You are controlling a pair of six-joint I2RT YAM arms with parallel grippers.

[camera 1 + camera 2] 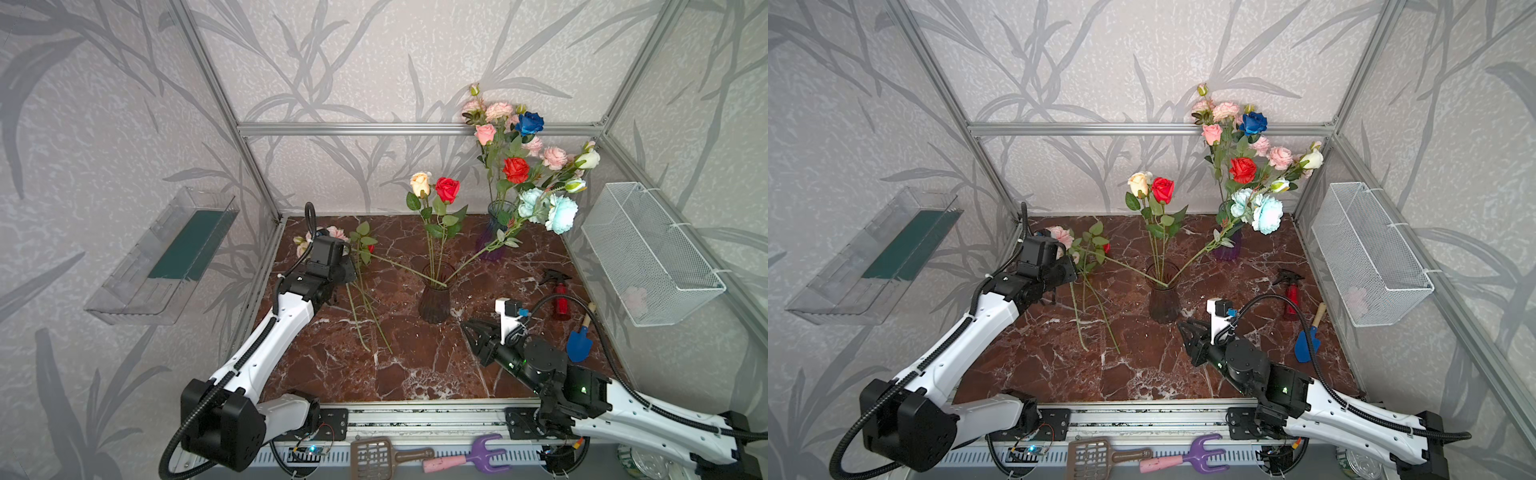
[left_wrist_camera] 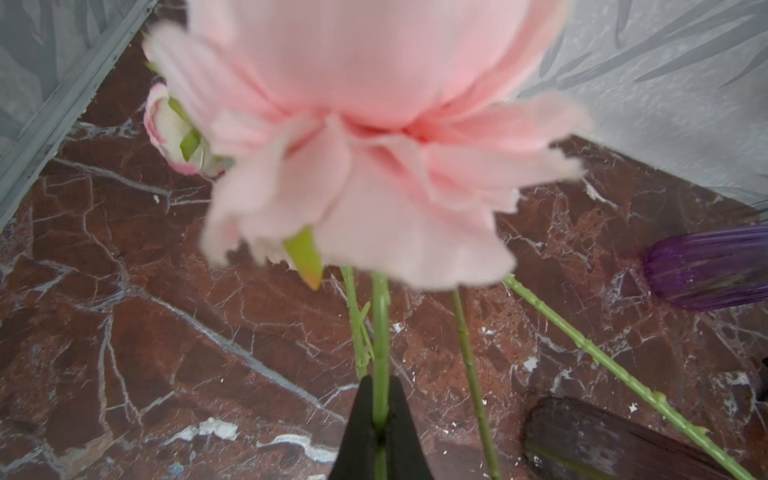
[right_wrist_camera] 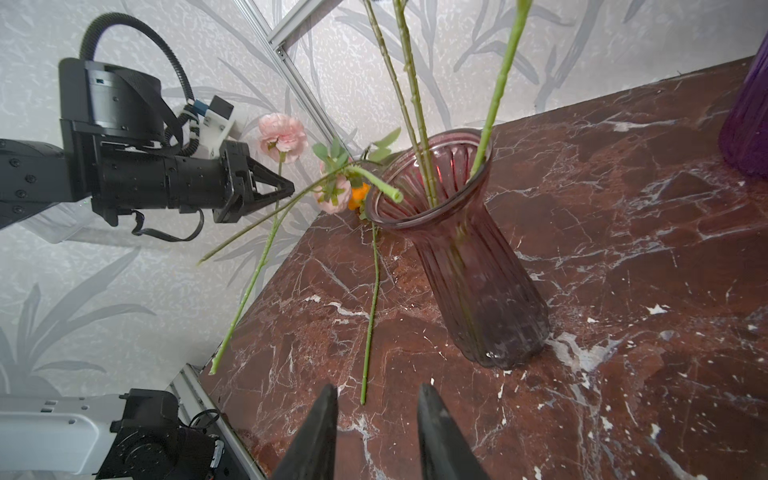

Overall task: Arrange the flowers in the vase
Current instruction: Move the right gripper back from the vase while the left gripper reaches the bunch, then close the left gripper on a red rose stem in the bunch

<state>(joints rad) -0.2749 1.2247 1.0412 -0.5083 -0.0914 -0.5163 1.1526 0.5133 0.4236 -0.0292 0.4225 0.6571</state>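
The robot's left gripper will next move down and slightly back and let go of the green stem, as the tabletop [image 1: 360, 310] [image 2: 438, 392] beside the loose stem is below its fingers.
A brown ribbed glass vase [image 1: 434, 299] [image 1: 1163, 301] [image 3: 469, 266] stands mid-table. It holds a peach rose [image 1: 420, 183], a red rose [image 1: 447, 189] and a pale-blue peony [image 1: 561, 214] that leans right. Another stem [image 3: 386, 189] rests its end on the rim. My left gripper [image 2: 380, 382] [image 3: 291, 189] is left of the vase, shut on the green stem of a pink peony [image 2: 374, 124] [image 1: 336, 232]. A loose stem [image 3: 370, 316] lies on the table. In front of the vase, to its right, my right gripper [image 3: 376, 403] [image 1: 467, 332] is open and empty.
A purple vase [image 1: 496, 232] full of flowers stands at the back right. A red spray bottle [image 1: 561, 299] and a blue trowel [image 1: 579, 345] lie near the right edge. A white wire basket [image 1: 648, 253] hangs on the right wall, a clear tray [image 1: 166, 253] on the left.
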